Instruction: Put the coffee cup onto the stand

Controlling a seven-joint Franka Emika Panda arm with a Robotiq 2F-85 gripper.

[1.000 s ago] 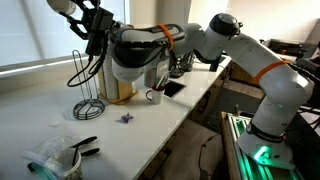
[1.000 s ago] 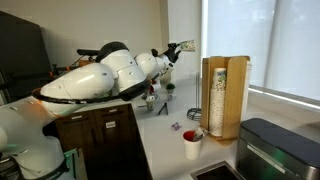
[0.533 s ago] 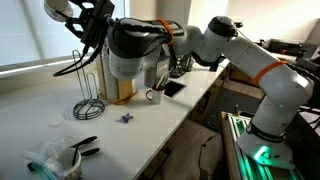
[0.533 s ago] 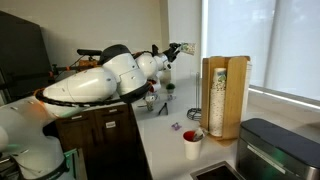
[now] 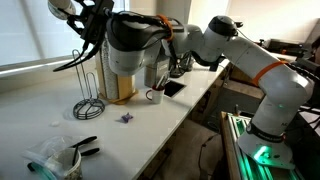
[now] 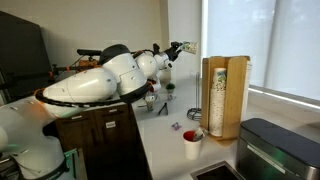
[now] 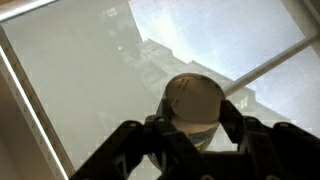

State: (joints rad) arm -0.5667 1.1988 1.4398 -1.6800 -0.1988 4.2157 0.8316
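Observation:
My gripper is above the black wire stand's tall loop. It needs to move down while straightening the tilted cup over the loop's top, then release the cup.
The coffee cup, small and whitish, sits between my gripper's black fingers in the wrist view, with the bright window behind it. In an exterior view my gripper holds the cup high at the top left, above the black wire stand. The stand rests on its round coiled base on the white counter, its tall loop upright. In the exterior view from the opposite side my gripper is near the window. The stand is visible there beside the wooden box.
A tall wooden box stands just behind the stand. A plain white mug and a dark flat object lie further along the counter. A whitish cup, a plastic bag and a black tool are nearer the front.
My gripper with the cup has hardly moved above the stand. The stand and other objects have not moved.

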